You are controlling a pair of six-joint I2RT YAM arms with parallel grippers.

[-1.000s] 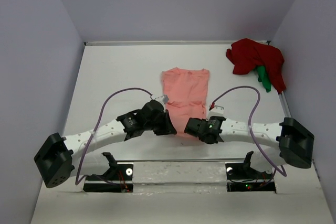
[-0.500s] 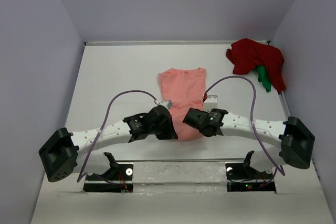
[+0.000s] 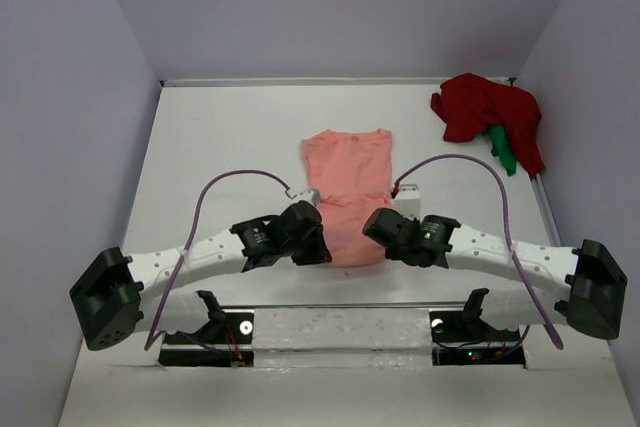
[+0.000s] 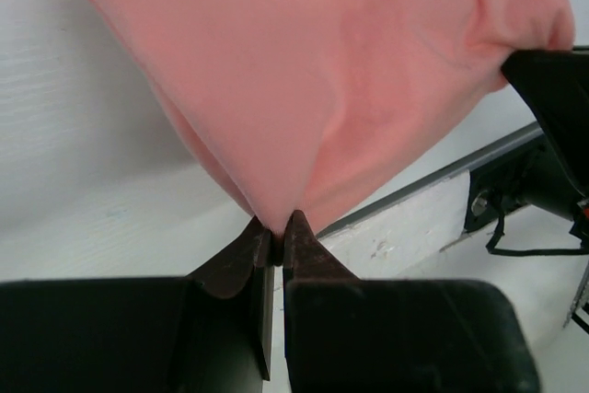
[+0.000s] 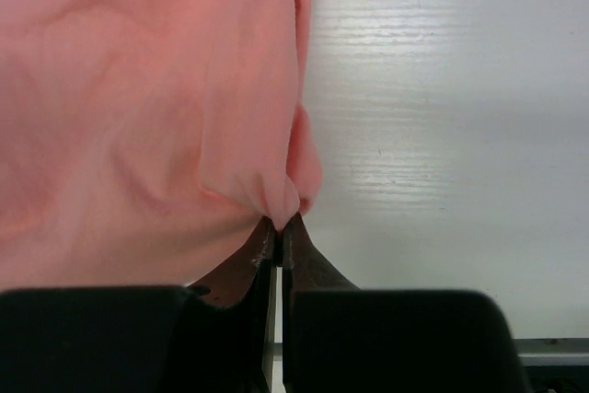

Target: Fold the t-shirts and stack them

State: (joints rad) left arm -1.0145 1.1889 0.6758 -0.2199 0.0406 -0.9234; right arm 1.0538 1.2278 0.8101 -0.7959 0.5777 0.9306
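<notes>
The t-shirt's far end [image 3: 320, 152] lies spread flat. So the t-shirt's pinched near corner goes outward in my left gripper next, comes down onto that end and is released.
A salmon-pink t-shirt [image 3: 348, 182] lies lengthwise in the middle of the white table [image 3: 220, 137]. Its near end is lifted off the table by both grippers. My left gripper [image 3: 320, 245] is shut on the near left corner; in the left wrist view its tips [image 4: 277, 225] pinch a fold of the pink cloth [image 4: 322, 71]. My right gripper [image 3: 374, 229] is shut on the near right corner, with the cloth [image 5: 138, 89] bunched at its tips [image 5: 279, 224]. A dark red t-shirt [image 3: 485, 112] lies crumpled in the far right corner, with a green t-shirt [image 3: 503, 152] poking out beneath it.
Purple cables [image 3: 245, 175] arch above both arms. A metal strip [image 3: 340, 322] runs along the table's near edge between the arm bases. Grey walls close in the table on the left, back and right.
Both grippers stay shut on the pink shirt. The right gripper has shifted slightly right and its elbow has swung out to the right. The left arm has barely moved.
</notes>
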